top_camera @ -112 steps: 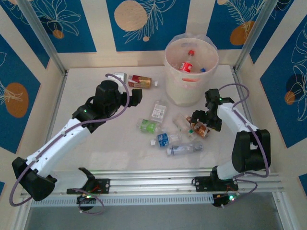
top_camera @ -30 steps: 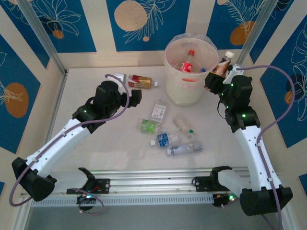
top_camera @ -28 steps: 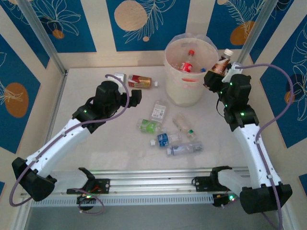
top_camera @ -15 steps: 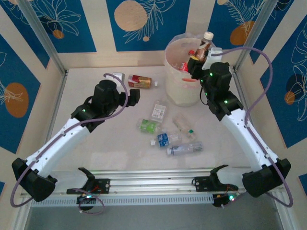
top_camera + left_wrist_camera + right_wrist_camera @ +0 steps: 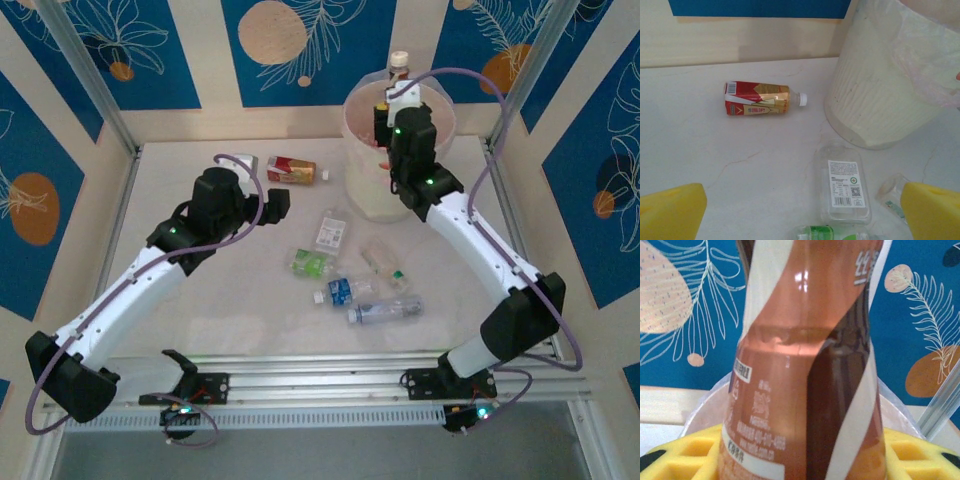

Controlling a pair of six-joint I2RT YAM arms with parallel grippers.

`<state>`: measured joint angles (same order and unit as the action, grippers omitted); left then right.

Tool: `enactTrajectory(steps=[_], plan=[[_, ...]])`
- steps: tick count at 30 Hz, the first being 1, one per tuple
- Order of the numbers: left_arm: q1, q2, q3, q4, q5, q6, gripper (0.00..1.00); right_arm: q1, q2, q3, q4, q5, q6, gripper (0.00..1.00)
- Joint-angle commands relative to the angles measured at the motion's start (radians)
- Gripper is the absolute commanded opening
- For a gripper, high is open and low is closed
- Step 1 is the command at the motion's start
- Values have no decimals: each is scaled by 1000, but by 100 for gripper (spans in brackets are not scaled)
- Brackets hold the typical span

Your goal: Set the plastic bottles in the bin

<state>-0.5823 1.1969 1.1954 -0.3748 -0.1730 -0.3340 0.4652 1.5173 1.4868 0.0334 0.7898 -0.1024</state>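
Note:
I should move my right gripper slightly toward the red-labelled bottle's side of the bin's opening. Then I can release the brown-labelled bottle [image 5: 399, 64] into the open bin beneath it.
My right gripper [image 5: 396, 92] hangs over the bin [image 5: 362, 185], shut on a brown-labelled bottle [image 5: 399, 64] held upright with its white cap on top. In the right wrist view the bottle [image 5: 805, 365] stands between the yellow pads [image 5: 920, 452], with the bin rim [image 5: 700, 402] behind it. My left gripper [image 5: 279, 203] is open above the table, with nothing between its pads [image 5: 670, 210]. A red-labelled bottle [image 5: 760, 99] lies ahead of it. A clear white-labelled bottle [image 5: 844, 187] and a green-labelled one [image 5: 310, 263] lie near it.
A blue-labelled bottle [image 5: 345, 291], a clear bottle [image 5: 385, 311] and a crushed one [image 5: 382, 258] lie mid-table between the arms. The bin [image 5: 880, 95] stands at the back, close to the rear wall. Metal frame posts [image 5: 520, 70] flank the corners.
My right arm has lifted the brown bottle off the table in front of the bin and swung it up and left over the bin's opening. The left arm has barely moved.

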Motion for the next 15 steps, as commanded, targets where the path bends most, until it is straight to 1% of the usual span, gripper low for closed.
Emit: enactTrajectory(steps=[1,5,10,15], plan=[[14,-27,-12,12,10,-7,100,25,28,47,126,96,-146,42],[13,-34,-16,15,13,-10,99,48,72,55,152,130,-219,43],[16,-33,-12,8,17,-7,100,46,111,80,80,157,-169,44],[15,-37,-9,-4,8,-4,99,20,136,96,6,184,-104,47]])
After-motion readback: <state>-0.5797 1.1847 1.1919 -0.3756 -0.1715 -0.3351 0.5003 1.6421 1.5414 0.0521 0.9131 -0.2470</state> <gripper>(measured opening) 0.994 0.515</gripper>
